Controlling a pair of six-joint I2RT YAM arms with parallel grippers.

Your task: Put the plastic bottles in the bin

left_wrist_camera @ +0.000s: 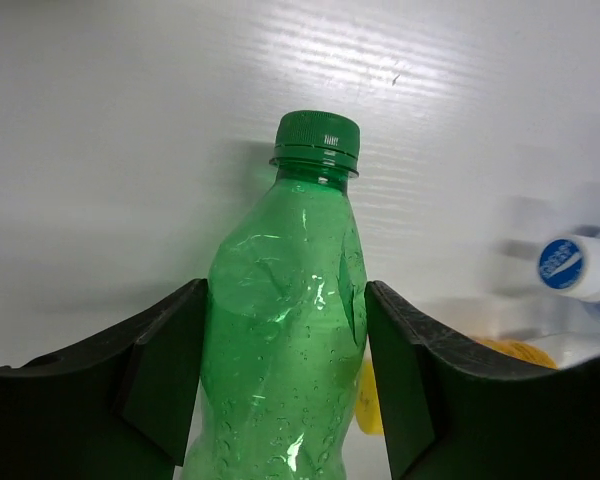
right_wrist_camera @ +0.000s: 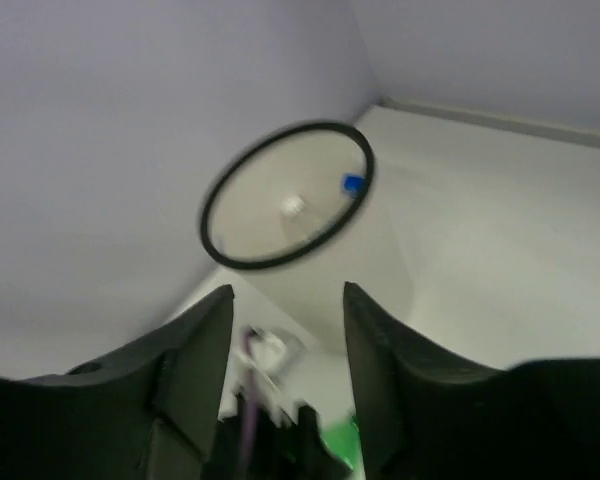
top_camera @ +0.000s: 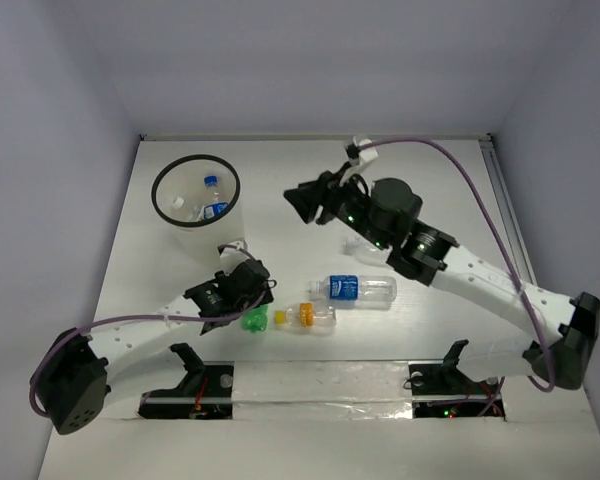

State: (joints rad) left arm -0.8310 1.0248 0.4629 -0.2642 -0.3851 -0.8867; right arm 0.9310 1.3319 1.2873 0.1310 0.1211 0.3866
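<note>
My left gripper should next lift the green bottle, swing outward over the bin's opening and let go of the green bottle, because the bin's rim is higher than the table.
The green bottle lies on the white table, cap pointing away, between the fingers of my left gripper. Both fingers press its sides. In the top view this gripper is over the green bottle. The orange-label bottle lies just right of it, and a blue-label bottle lies beyond that. The bin stands at the back left with a blue-label bottle and a white-capped clear one inside. My right gripper is open and empty in the air, facing the bin.
White walls close the table at the back and on both sides. A purple cable loops over the right arm. The blue-label bottle's white cap and the orange cap lie close to my left gripper's right finger.
</note>
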